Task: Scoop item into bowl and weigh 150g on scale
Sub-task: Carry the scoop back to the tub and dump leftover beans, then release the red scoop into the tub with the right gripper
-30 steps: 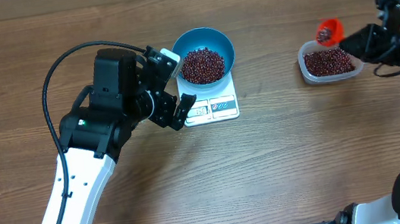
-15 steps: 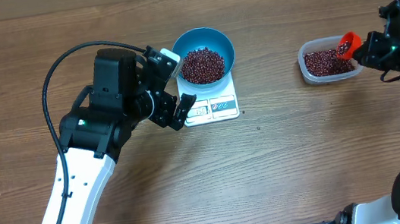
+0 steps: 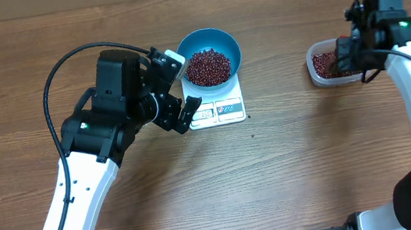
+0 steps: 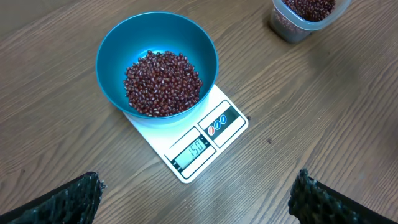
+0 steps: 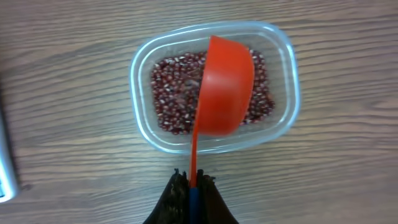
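The display shows the wanted weight, so the robot's right gripper should next go down by the tub's near rim [image 5: 201,149], lowering the orange scoop [image 5: 225,87] onto the beans.
The blue bowl [image 3: 221,39] stands on the white scale [image 3: 221,111] and holds a heap of dark red beans [image 3: 207,67]. In the left wrist view the bowl [image 4: 112,56], its beans [image 4: 163,84] and the scale [image 4: 227,121] lie ahead, and the display reads 150. My left gripper [image 3: 184,86] hangs open just left of the scale, with nothing between its fingers [image 4: 74,199]. My right gripper [image 5: 194,180] is shut on the handle of an orange scoop [image 5: 225,87]. The scoop's rounded back faces up over more beans [image 5: 171,93].
A clear plastic tub [image 5: 280,74] of beans sits at the right of the table [image 3: 317,66], partly under my right arm. It also shows at the top right of the left wrist view as the tub [image 4: 292,28]. A black cable loops over the left arm.
The right arm swung in from the far right and now stands over the tub. The scoop went from raised to low over the tub's beans. The left arm stayed still.
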Controlling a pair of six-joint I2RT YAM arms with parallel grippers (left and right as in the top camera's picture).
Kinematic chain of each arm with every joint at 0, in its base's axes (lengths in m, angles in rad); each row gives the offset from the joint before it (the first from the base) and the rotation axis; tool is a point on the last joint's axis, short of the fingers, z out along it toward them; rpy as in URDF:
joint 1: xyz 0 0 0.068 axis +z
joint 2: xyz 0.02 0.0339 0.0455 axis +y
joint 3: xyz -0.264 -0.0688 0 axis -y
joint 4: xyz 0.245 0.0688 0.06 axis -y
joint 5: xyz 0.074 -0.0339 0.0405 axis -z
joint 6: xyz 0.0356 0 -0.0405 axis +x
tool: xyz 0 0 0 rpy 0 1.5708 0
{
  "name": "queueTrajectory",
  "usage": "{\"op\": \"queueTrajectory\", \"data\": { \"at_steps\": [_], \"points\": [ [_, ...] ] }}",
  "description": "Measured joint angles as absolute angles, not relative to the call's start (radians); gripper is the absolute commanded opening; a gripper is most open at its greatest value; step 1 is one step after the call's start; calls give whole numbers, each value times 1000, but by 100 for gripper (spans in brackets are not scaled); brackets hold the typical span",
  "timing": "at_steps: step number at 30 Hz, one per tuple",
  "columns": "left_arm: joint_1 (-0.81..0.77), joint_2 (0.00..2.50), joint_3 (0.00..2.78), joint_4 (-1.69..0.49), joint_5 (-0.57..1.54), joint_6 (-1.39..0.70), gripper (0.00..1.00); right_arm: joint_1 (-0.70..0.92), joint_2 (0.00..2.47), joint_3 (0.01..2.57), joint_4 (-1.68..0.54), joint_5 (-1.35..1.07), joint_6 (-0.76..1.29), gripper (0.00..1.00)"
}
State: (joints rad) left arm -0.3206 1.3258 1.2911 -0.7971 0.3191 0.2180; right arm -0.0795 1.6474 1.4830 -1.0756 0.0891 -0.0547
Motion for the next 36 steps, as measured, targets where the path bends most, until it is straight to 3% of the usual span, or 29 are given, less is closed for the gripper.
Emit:
{"op": "queueTrajectory", "data": {
  "at_steps": [9,23,31,36],
  "points": [
    [-321,1326,1291,-797,319,218,100,10,1658,1483,-1085,268,-28,3],
    [-321,1326,1291,-797,319,218,100,15,1662,1483,-1100,378,-11,4],
    [-321,1326,1291,-797,319,218,100,30,1662,1483,-1099,391,-10,4],
    [-321,1326,1291,-797,319,218,100,21,1662,1483,-1047,258,9,4]
  ]
}}
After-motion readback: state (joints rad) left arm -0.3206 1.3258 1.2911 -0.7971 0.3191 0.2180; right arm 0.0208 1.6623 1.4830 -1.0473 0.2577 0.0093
